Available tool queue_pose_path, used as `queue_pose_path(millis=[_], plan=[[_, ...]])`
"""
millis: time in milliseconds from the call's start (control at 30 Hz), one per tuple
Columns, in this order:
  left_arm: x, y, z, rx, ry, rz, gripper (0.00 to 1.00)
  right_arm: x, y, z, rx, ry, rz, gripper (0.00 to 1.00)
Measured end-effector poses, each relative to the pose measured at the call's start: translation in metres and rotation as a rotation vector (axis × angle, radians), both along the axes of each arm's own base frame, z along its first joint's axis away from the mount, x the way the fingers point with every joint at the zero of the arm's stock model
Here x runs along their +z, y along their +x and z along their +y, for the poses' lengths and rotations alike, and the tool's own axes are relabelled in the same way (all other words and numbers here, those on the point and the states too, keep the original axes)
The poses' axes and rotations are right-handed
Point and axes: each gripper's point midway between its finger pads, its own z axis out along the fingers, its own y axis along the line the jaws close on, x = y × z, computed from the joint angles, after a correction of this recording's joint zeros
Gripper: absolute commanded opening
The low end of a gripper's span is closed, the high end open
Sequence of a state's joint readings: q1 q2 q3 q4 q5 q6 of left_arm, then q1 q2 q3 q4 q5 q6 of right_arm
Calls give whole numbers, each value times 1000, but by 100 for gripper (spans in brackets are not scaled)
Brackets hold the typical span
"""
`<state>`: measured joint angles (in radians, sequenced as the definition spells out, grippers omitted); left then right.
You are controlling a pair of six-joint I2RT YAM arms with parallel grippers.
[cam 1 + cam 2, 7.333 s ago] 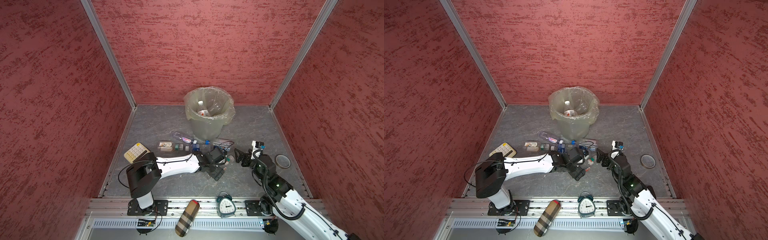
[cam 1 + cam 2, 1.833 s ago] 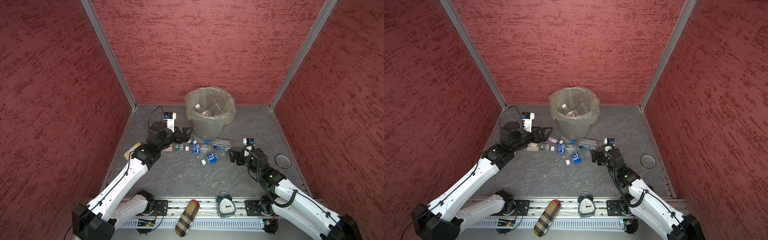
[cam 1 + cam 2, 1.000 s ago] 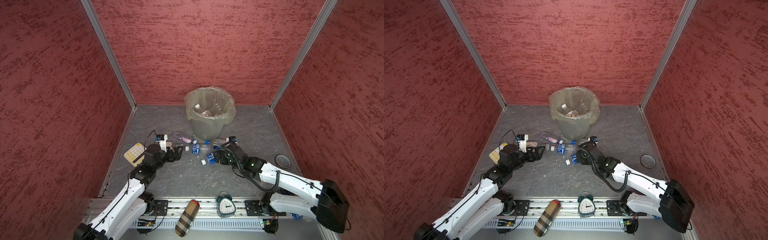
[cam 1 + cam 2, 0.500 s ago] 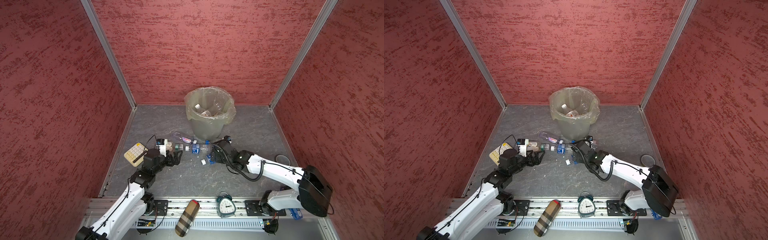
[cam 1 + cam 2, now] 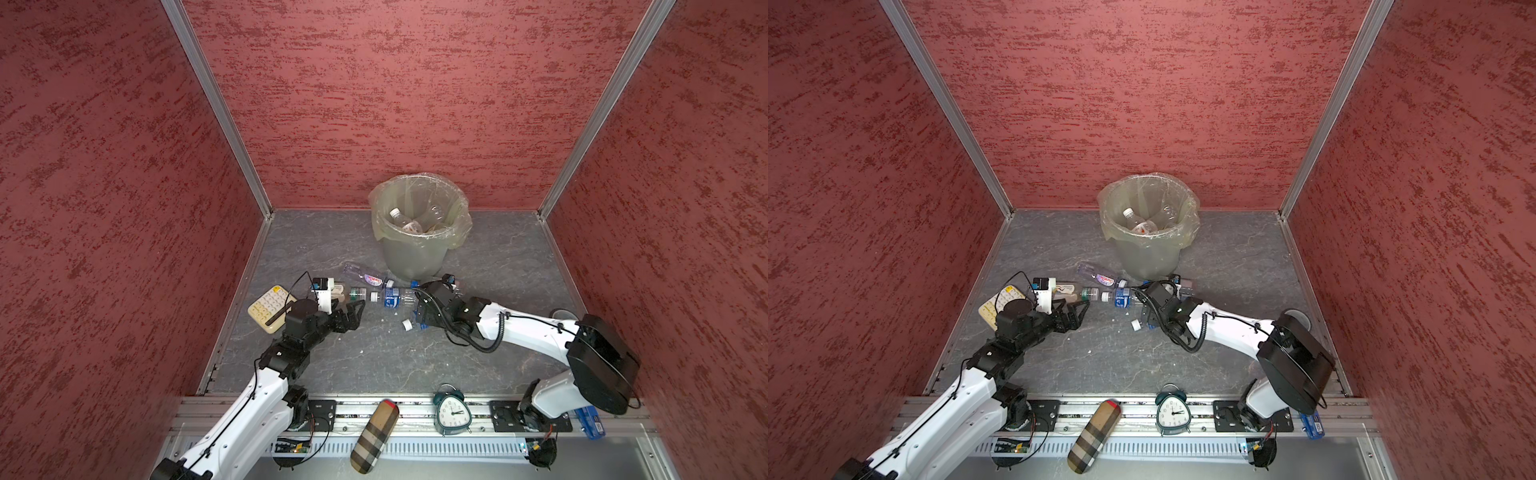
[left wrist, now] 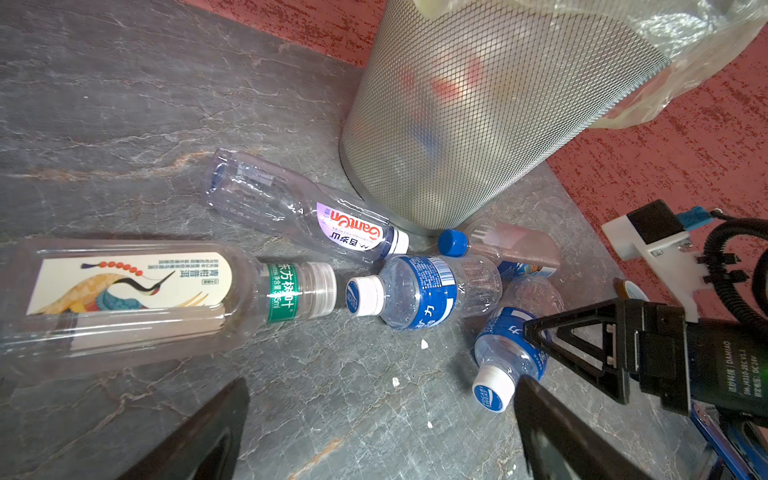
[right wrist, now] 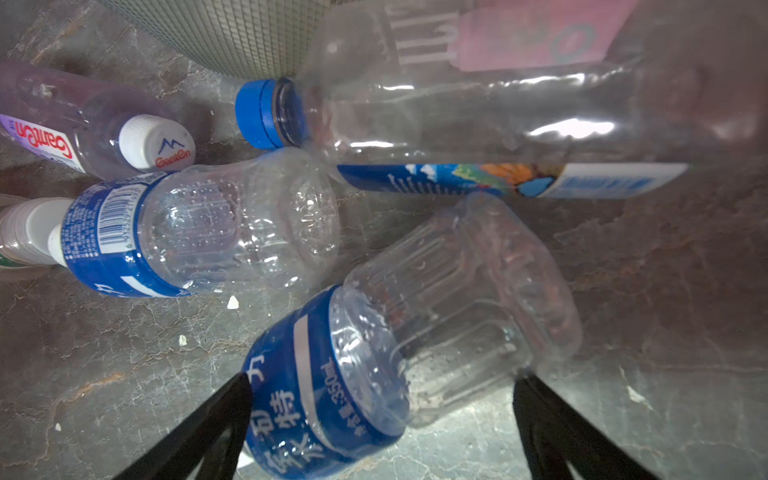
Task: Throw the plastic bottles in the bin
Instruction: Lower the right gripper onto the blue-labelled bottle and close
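The bottle already lies slanted between the open fingers of my right gripper, so next I should move the gripper down around the middle of the nearest blue-labelled bottle (image 7: 384, 352) and close it.
The bin (image 5: 411, 257) (image 5: 1148, 253) stands at the back with bottles (image 5: 397, 215) inside. Several plastic bottles lie on the floor before it: a beige-labelled one (image 6: 124, 291), a Ganten one (image 6: 299, 208), a blue-labelled one (image 6: 419, 295) and a blue-capped pink one (image 6: 498, 245). My right gripper (image 7: 382, 415) (image 5: 417, 318) is open, its fingers either side of another blue-labelled bottle (image 7: 374, 374) (image 6: 505, 361) lying on the floor. My left gripper (image 6: 380, 415) (image 5: 357, 309) is open over bare floor, just short of the bottles.
A cream calculator (image 5: 270, 307) lies at the left beside my left arm. A teal alarm clock (image 5: 452, 411) and a plaid case (image 5: 374, 436) sit on the front rail. A grey ring (image 5: 1296, 318) lies by the right wall, partly behind my right arm.
My right gripper has swung left and down over the blue-labelled bottle and stayed open. My left gripper has drawn back from the bin toward the front rail and stays open.
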<state>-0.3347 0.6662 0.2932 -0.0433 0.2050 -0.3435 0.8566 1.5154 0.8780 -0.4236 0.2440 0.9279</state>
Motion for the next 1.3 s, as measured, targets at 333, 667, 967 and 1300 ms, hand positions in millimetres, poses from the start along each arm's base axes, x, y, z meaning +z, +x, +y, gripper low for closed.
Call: queue_pose_path(millis=[333,667,967,1300], plan=[[0,-1,-1,-7,-2,1,100,1,-2,-7,6,-18,-1,84],[0,0,-1,-7,-2,2,100,3,-16,-26,31,-62,16,84],[-2,0,-1,-7,-1,6,100,-8,-23,-30,30,-54,50,86],[-2,0,-1,-7,0,7,100,-11,-25,-33,52,-80,59,71]])
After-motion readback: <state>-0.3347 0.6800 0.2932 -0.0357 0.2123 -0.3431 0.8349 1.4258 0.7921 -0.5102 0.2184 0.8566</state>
